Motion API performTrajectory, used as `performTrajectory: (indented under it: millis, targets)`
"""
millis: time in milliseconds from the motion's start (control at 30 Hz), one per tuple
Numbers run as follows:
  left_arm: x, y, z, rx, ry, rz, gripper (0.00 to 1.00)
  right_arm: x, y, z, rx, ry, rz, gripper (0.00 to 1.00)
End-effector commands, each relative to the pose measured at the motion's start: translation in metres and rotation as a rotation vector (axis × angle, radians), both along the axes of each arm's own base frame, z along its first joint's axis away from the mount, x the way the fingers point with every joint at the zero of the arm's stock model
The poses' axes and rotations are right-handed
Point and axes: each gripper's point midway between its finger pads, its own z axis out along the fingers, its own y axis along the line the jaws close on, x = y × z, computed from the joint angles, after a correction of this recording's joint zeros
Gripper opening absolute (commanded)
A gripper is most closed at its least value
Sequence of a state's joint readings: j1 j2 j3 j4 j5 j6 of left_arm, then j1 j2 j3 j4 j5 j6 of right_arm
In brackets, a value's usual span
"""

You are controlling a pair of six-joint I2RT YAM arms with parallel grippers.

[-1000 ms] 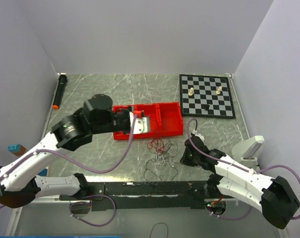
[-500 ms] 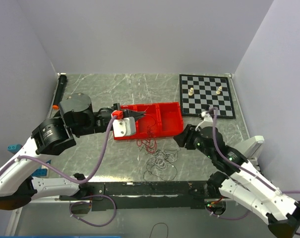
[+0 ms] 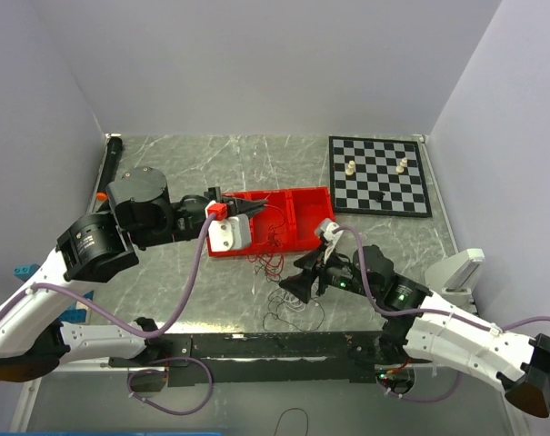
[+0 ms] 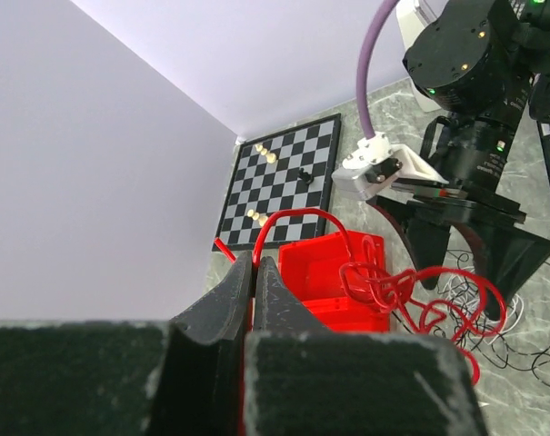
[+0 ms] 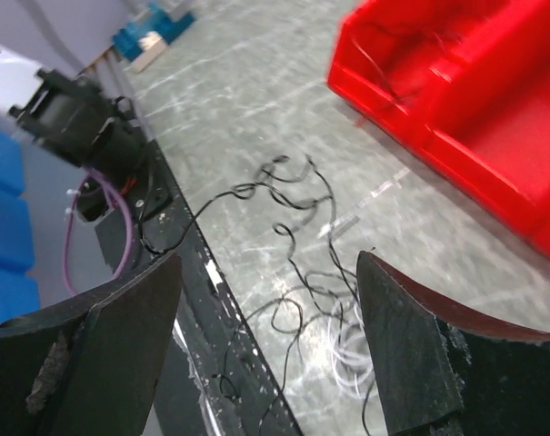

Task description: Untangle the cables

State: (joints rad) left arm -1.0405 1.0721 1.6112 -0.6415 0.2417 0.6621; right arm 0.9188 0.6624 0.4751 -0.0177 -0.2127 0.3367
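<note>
Next I should shift my right gripper to the left in the top view and slightly outward, since the black cable's loose part lies on that side of it.
The cables lie in front of the red bin. My left gripper [image 3: 256,209] is shut on the red cable [image 4: 411,292], pinched between its fingertips [image 4: 254,263] and held above the bin. The red cable droops in tangled loops [image 3: 270,259] above the table. The black cable [image 5: 293,227] and the white cable [image 5: 352,350] lie coiled together [image 3: 293,304] near the front edge. My right gripper [image 3: 297,282] hangs just above this pile. In the right wrist view, the right gripper [image 5: 268,259] stands open with nothing between its fingers.
A red three-compartment bin [image 3: 306,218] sits mid-table. A chessboard [image 3: 379,174] with three pieces lies at the back right. A black marker [image 3: 109,168] lies along the left wall. A black rail [image 3: 284,345] runs along the near edge. A white object [image 3: 456,271] sits at the right.
The right gripper has opened and swung left and up over the black and white pile. The left gripper pulled the red cable up and left earlier, then held still.
</note>
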Motion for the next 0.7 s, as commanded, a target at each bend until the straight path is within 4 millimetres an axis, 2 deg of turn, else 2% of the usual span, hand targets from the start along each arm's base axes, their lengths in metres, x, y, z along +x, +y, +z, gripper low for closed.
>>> performTrajectory:
  millis: [0, 100, 267, 433, 500, 600, 633, 667]
  targets:
    - [-0.001, 0.003, 0.018, -0.037, -0.042, 0.005, 0.01, -0.001, 0.019, 0.044, 0.122, -0.190, 0.082, 0.85]
    - [-0.001, 0.002, 0.018, -0.033, -0.045, 0.001, 0.01, 0.002, 0.025, 0.055, 0.142, -0.229, 0.092, 0.85]
    - [-0.001, 0.002, 0.015, -0.020, -0.052, 0.004, 0.01, -0.001, 0.037, 0.061, 0.143, -0.247, 0.155, 0.85]
    - [0.002, 0.004, 0.013, -0.009, -0.073, 0.016, 0.01, -0.014, 0.039, 0.054, 0.121, -0.231, 0.213, 0.84]
    - [0.001, 0.003, 0.013, -0.013, -0.070, 0.014, 0.01, -0.009, 0.036, 0.051, 0.124, -0.226, 0.163, 0.84]
    - [0.000, 0.000, 0.012, -0.019, -0.060, 0.002, 0.01, 0.004, 0.040, 0.052, 0.122, -0.208, 0.105, 0.79]
    - [0.000, 0.000, 0.013, -0.023, -0.061, 0.003, 0.01, 0.008, 0.043, 0.050, 0.113, -0.185, 0.091, 0.74]
    - [0.000, 0.000, 0.015, -0.026, -0.063, 0.004, 0.01, 0.011, 0.046, 0.049, 0.103, -0.167, 0.085, 0.66]
